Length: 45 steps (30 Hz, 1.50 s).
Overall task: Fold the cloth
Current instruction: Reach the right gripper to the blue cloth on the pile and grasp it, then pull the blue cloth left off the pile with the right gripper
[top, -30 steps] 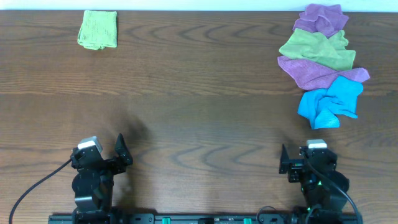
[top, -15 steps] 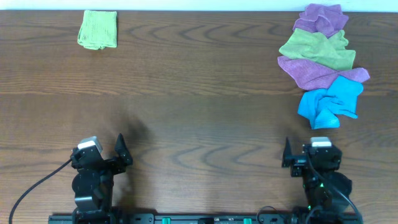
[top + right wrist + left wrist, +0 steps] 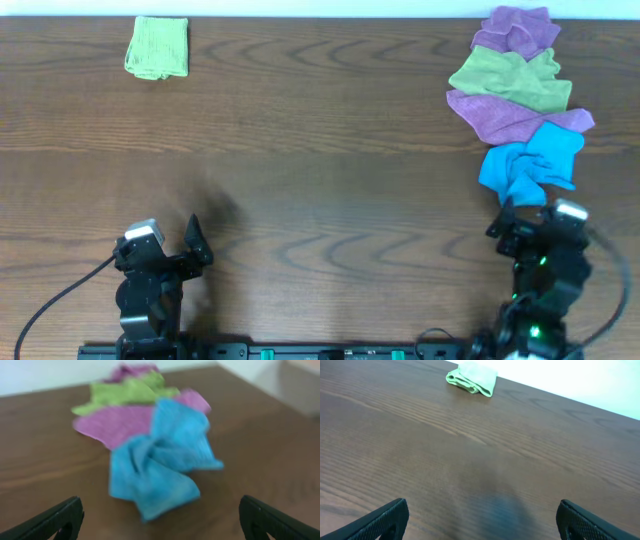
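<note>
My right gripper will move outward and down onto the near edge of the blue cloth, since that edge lies closest, with only bare wood before it.
The cloth is a bright sky-blue bundle, crumpled at the right side of the table, at the near end of a pile of cloths. In the right wrist view the cloth lies just ahead of my right gripper, whose jaws stand wide open and empty, one on each side of its near corner. From overhead, my right gripper sits right below the cloth. My left gripper is at the near left, far from it. The left wrist view shows my left gripper open over bare wood.
Behind the blue cloth lie a purple cloth, a lime-green cloth and another purple one, overlapping. A folded lime-green cloth rests at the far left. The brown wooden table ends at a white wall behind.
My right arm has moved forward and to the right, up to the blue cloth's near edge, jaws still open. The left arm has not moved.
</note>
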{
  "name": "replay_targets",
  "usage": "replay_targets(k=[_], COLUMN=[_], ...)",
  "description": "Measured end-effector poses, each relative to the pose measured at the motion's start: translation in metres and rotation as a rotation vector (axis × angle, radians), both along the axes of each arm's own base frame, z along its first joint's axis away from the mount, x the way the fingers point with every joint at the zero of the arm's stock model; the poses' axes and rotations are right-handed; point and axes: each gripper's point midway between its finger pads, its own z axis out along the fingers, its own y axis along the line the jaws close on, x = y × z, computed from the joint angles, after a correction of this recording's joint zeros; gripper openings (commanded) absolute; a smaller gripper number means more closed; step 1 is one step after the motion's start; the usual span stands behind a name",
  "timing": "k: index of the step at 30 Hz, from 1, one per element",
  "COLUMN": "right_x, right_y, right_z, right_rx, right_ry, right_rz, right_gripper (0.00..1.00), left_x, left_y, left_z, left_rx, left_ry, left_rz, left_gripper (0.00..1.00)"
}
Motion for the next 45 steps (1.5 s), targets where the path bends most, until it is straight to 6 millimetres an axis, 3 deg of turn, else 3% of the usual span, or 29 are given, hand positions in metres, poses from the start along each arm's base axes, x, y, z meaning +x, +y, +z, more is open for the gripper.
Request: replay_targets(k=[3, 7, 9, 10, 11, 17, 19, 25, 30, 35, 40, 43, 45], right_x=[0.019, 0.049, 0.062, 0.070, 0.075, 0.080, 0.082, 0.089, 0.089, 0.098, 0.118, 0.135, 0.148], right_y=[-0.015, -0.013, -0.010, -0.005, -0.003, 0.003, 0.002, 0.000, -0.001, -0.004, 0.004, 0.025, 0.053], right_z=[-0.002, -0.003, -0.003, -0.005, -0.007, -0.049, -0.059, -0.073, -0.077, -0.067, -0.037, -0.006, 0.028], right_rx=[0.061, 0.118, 0.132, 0.140, 0.151, 0.225, 0.238, 0.259, 0.264, 0.267, 0.292, 0.290, 0.257], right_ry=[0.072, 0.096, 0.078, 0.065, 0.057, 0.148, 0.163, 0.164, 0.172, 0.155, 0.131, 0.125, 0.106], right_rz=[-0.002, 0.081, 0.127, 0.170, 0.191, 0.225, 0.227, 0.223, 0.214, 0.215, 0.271, 0.346, 0.437], right_gripper=[0.99, 0.99, 0.89, 0.90, 0.97, 0.85, 0.73, 0.03, 0.01, 0.01, 0.01, 0.01, 0.01], left_x=[0.000, 0.000, 0.000, 0.000, 0.000, 0.000, 0.000, 0.000, 0.000, 0.000, 0.000, 0.000, 0.000], left_y=[0.001, 0.001, 0.001, 0.001, 0.001, 0.001, 0.001, 0.001, 0.001, 0.001, 0.001, 0.001, 0.001], left_z=[0.000, 0.000, 0.000, 0.000, 0.000, 0.000, 0.000, 0.000, 0.000, 0.000, 0.000, 0.000, 0.000], left_rx=[0.002, 0.002, 0.002, 0.002, 0.002, 0.002, 0.002, 0.002, 0.002, 0.002, 0.002, 0.002, 0.002], left_ry=[0.000, 0.000, 0.001, 0.000, 0.000, 0.000, 0.000, 0.000, 0.000, 0.000, 0.000, 0.000, 0.000], left_rz=[0.004, 0.006, 0.006, 0.006, 0.006, 0.006, 0.006, 0.006, 0.006, 0.006, 0.006, 0.006, 0.006], left_gripper=[0.95, 0.96, 0.95, 0.95, 0.95, 0.96, 0.95, 0.96, 0.95, 0.95, 0.95, 0.95, 0.95])
